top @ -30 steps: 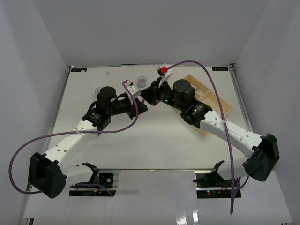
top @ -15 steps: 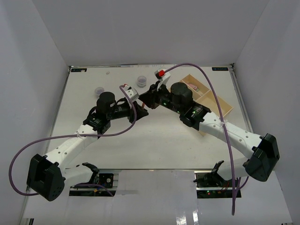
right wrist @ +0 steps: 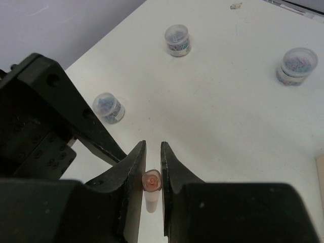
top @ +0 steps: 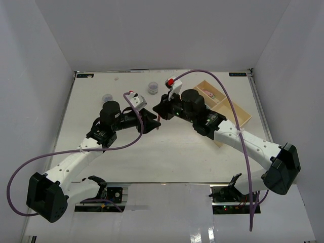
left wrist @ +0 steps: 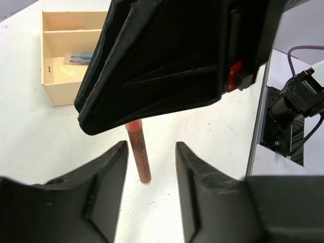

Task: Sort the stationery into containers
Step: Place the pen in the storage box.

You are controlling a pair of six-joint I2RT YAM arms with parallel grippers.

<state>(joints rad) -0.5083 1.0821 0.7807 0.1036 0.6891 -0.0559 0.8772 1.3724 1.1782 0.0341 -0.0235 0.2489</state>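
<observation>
I will swing my right gripper to the right in the top view, over the thin pens' section of the container, then lower the orange-red pen and release it beside its kind.
A short orange-red pen (left wrist: 139,157) hangs upright high above the white table, and my right gripper (right wrist: 153,147) is shut on its top end (right wrist: 151,182). My left gripper (left wrist: 150,147) is open, its fingers standing either side of the pen's lower end without touching it. From above, both grippers meet mid-table, left (top: 152,120) and right (top: 159,112), with the pen (top: 159,124) below them. The beige container tray (top: 243,119) lies to the right, behind the right arm, with a pink piece (top: 206,92) in its far compartment. Thin pens (left wrist: 78,58) lie in another compartment.
Small round grey tubs stand on the far part of the table: one (right wrist: 177,39) at the back, one (right wrist: 297,65) to its right, and one (right wrist: 108,107) close to the left gripper's finger. Purple cables arc over both arms. White walls enclose the table.
My left gripper has opened and let go of the pen, and the left arm has drawn back to the left. The right gripper stays shut on the pen and has moved down slightly.
</observation>
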